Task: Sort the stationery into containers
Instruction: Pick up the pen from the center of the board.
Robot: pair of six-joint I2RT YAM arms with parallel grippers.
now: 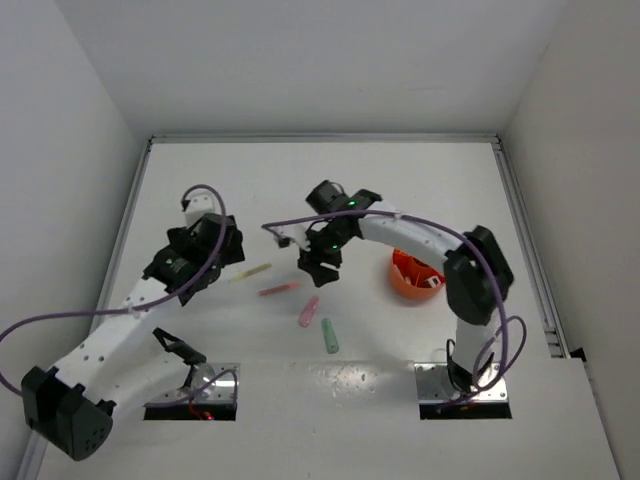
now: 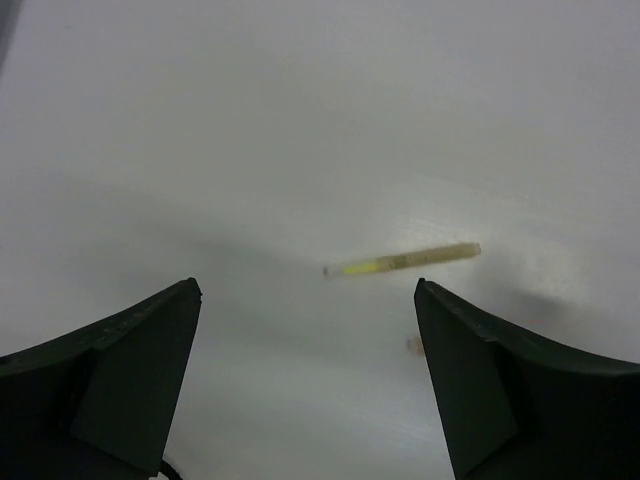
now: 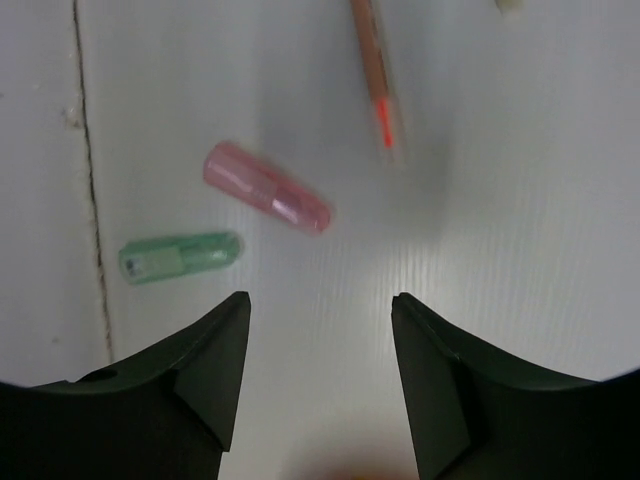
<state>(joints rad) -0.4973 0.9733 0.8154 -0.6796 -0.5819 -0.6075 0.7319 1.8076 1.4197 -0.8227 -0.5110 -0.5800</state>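
Observation:
The thin pink stick's middle [image 1: 279,289] [image 3: 369,42] is next for my right gripper, which needs to go left in the top view and down onto it, because the gripper's open fingers face across the stick's narrow width.
A thin yellow stick [image 1: 250,272] lies on the table just right of my left gripper [image 1: 215,262], which is open and empty; in the left wrist view the yellow stick [image 2: 403,262] lies a little ahead of the jaws. A thin pink stick [image 1: 279,290], a pink stubby marker [image 1: 309,311] and a mint-green stubby marker [image 1: 329,336] lie mid-table. My right gripper [image 1: 319,270] hovers open and empty above them; its view shows the pink marker [image 3: 266,188], green marker [image 3: 180,257] and pink stick [image 3: 374,70]. The orange-red tub [image 1: 412,275] stands right of it, partly hidden by the right arm.
Table walls rise at the left, back and right. A metal rail [image 1: 530,250] runs along the right edge. A black clip-like part [image 1: 178,346] lies by the left base. Mounting plates [image 1: 462,390] sit at the near edge.

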